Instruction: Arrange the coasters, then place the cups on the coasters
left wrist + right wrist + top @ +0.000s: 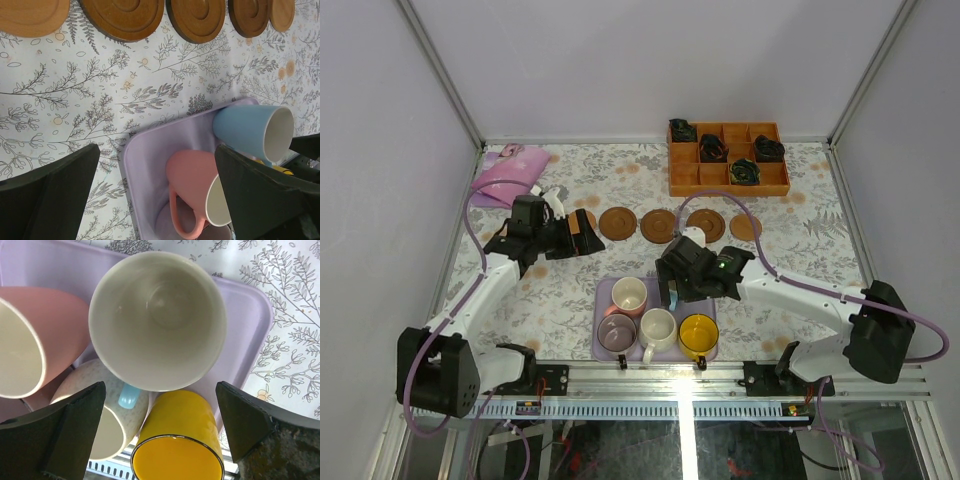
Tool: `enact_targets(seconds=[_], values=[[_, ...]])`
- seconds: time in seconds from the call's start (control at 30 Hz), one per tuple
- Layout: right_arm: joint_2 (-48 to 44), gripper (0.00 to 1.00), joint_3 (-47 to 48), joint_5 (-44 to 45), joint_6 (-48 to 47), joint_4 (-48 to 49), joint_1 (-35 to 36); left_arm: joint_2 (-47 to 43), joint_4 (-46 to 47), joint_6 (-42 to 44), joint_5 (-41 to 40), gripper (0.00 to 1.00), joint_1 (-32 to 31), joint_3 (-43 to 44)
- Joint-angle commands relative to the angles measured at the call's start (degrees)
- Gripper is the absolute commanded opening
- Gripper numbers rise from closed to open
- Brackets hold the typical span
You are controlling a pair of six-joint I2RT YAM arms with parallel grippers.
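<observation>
I will lower my right gripper onto the light blue cup's handle [672,297] [129,396] next and close around it. The handle sticks out from the cup's near side between the open fingers.
Five brown coasters lie in a row across the table's middle; the leftmost coaster [587,221] [30,15] shows partly under my left gripper [576,238] [157,200], which hangs open and empty just above it. The others [659,226] [125,17] lie to its right. The cups stand in a lavender tray [603,292] [150,165]: pink [629,295] [35,340], purple [617,332], white [657,328] [100,425], yellow [698,335] [180,445]. My right gripper [673,287] [157,430] hangs open over the light blue cup [252,131] [157,320], not touching it.
An orange-brown compartmented wooden box [728,158] with dark items stands at the back right. A pink pouch [505,178] lies at the back left. The metal rail [670,380] runs along the near edge just below the tray.
</observation>
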Motion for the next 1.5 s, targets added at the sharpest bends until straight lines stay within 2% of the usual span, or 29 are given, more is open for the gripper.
enact_targets(seconds=[0.0, 0.3, 0.43, 0.6, 0.7, 1.07, 1.33, 1.43, 1.47], values=[[1.19, 0.99, 1.80, 3.91, 2.39, -0.24, 0.50, -1.05, 3.34, 1.17, -0.57, 0.99, -0.22, 0.40], [2.87, 0.99, 0.73, 5.30, 3.30, -1.30, 0.49, -1.36, 4.78, 0.54, -1.06, 1.00, -0.18, 0.22], [1.98, 0.92, -0.70, 6.22, 4.09, -1.29, 0.49, -1.48, 5.37, 0.18, -1.10, 1.00, -0.18, -0.18], [1.79, 0.70, -1.21, 5.94, 3.96, -0.29, 0.49, -1.33, 5.55, 0.15, -1.65, 1.00, -0.22, -0.39], [2.81, 0.62, -1.16, 5.43, 3.76, -0.15, 0.50, -1.27, 5.71, -0.01, -1.64, 1.00, -0.22, -0.58], [4.79, 0.58, -0.49, 4.29, 2.89, 0.13, 0.49, -2.16, 6.18, -0.60, -2.24, 1.00, -0.15, -1.78], [5.29, 0.23, -1.43, 4.57, 3.77, -1.13, 0.53, -1.73, 6.20, -0.87, -2.26, 1.00, -0.22, -1.64], [5.90, 0.03, -1.28, 4.80, 3.53, -1.30, 0.49, -1.56, 6.18, -0.94, -2.28, 1.00, -0.21, -1.71], [6.02, 0.00, -1.18, 5.01, 3.31, -1.24, 0.53, -1.52, 6.18, -0.94, -2.30, 1.00, -0.22, -1.70]])
